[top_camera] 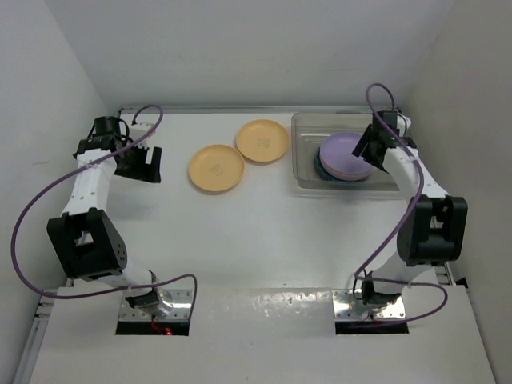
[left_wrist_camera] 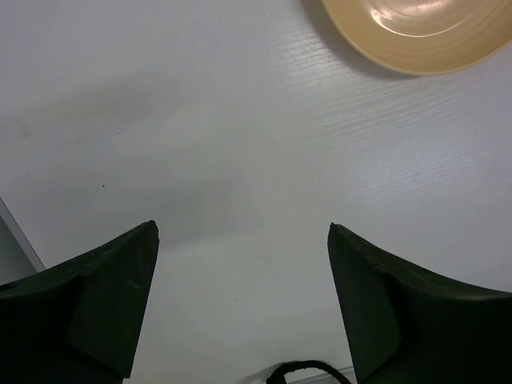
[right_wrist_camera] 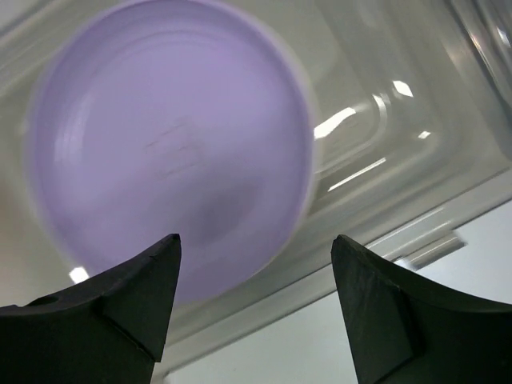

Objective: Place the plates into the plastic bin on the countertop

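The nearer yellow plate's facing rim is below my left gripper and to its right in the top view, so my left gripper should next go down and across onto it.
Two yellow-orange plates lie on the white countertop: one left of centre, one behind it to the right. The clear plastic bin at the back right holds a stack with a lilac plate on top and a dark teal edge beneath. My right gripper is open and empty above the bin's right side; the lilac plate fills its view. My left gripper is open and empty, left of the nearer yellow plate. Other plates are hidden.
White walls close in the countertop on the left, back and right. Metal mounting plates sit at the front edge under the arm bases. Purple cables loop from both arms. The bin's rim shows in the right wrist view.
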